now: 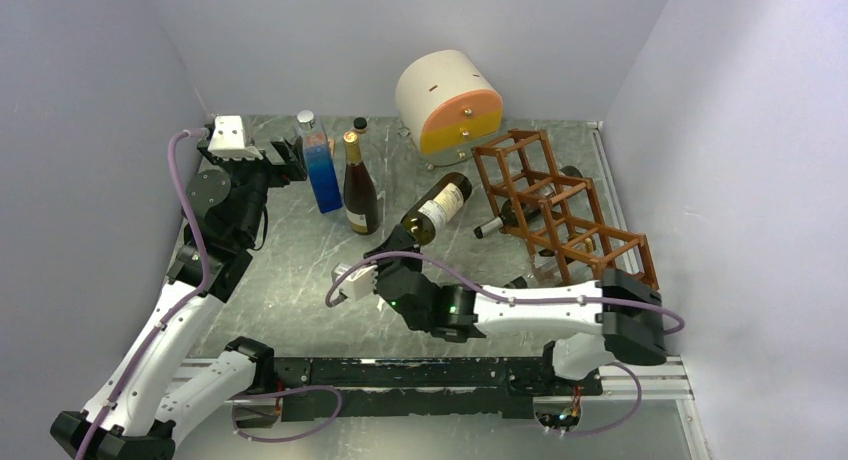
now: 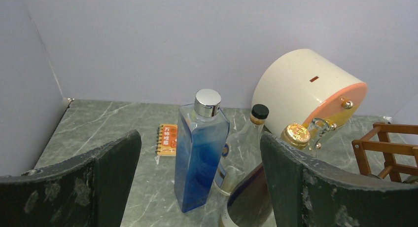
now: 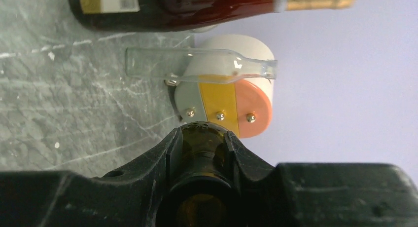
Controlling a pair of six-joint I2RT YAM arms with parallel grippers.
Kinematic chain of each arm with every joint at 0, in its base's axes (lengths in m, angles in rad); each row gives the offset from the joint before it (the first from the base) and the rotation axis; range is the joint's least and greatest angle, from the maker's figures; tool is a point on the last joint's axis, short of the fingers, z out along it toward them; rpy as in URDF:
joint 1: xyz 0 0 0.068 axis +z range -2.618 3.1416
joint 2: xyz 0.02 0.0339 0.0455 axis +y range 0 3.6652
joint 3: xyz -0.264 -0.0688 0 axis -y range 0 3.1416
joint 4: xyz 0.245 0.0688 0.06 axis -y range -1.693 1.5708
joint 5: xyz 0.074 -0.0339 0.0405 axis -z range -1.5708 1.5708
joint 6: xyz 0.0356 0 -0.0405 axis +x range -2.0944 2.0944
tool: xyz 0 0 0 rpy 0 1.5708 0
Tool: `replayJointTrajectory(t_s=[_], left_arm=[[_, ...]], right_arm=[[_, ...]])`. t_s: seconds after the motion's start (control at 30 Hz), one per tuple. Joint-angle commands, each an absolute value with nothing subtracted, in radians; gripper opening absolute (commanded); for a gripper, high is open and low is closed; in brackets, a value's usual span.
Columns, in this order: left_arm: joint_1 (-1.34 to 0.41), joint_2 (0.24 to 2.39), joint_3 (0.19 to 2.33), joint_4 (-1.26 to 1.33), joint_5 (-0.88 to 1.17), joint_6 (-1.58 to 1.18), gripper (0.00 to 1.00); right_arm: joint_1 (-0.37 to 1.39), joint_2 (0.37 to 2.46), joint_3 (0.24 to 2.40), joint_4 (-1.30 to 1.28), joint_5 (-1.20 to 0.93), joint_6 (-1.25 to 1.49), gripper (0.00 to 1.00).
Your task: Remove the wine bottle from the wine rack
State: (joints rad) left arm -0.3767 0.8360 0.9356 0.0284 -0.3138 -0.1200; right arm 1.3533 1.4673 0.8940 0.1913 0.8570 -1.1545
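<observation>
Next, my right gripper swings toward the gold-capped bottle and turns the tilted wine bottle upright to release it on the bare spot of tabletop beside that bottle.
The reddish-brown wine rack stands at the right of the table. A dark wine bottle with a white label is tilted just left of the rack, base up toward the back, outside its cells. My right gripper is shut on its neck; the right wrist view shows the dark green glass clamped between the jaws of the right gripper. Another dark bottle lies in a rack cell, neck poking out to the left. My left gripper is open and empty at the back left, also in the left wrist view.
A blue square bottle, a dark bottle with a gold cap and a clear bottle stand at the back middle. A cream and orange round box sits behind the rack. A small orange notebook lies by the back wall.
</observation>
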Motion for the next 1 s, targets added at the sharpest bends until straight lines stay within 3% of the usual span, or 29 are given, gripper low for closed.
replayJointTrajectory(t_s=[0.0, 0.2, 0.43, 0.73, 0.97], left_arm=[[-0.38, 0.828, 0.949, 0.044, -0.311, -0.123, 0.94], [-0.381, 0.835, 0.951, 0.042, -0.312, -0.123, 0.94], [-0.381, 0.843, 0.952, 0.04, -0.299, -0.13, 0.94], [-0.382, 0.851, 0.951, 0.039, -0.302, -0.132, 0.94], [-0.382, 0.846, 0.95, 0.041, -0.302, -0.132, 0.94]], right_arm=[[1.391, 1.373, 1.013, 0.071, 0.962, -1.039, 0.0], [1.395, 1.283, 1.181, -0.206, 0.718, -0.584, 0.0], [1.306, 1.117, 1.058, 0.114, 0.35, -0.283, 0.0], [1.151, 1.333, 1.236, 0.033, 0.165, -0.107, 0.0], [1.135, 1.482, 1.412, -0.097, 0.148, -0.116, 0.0]])
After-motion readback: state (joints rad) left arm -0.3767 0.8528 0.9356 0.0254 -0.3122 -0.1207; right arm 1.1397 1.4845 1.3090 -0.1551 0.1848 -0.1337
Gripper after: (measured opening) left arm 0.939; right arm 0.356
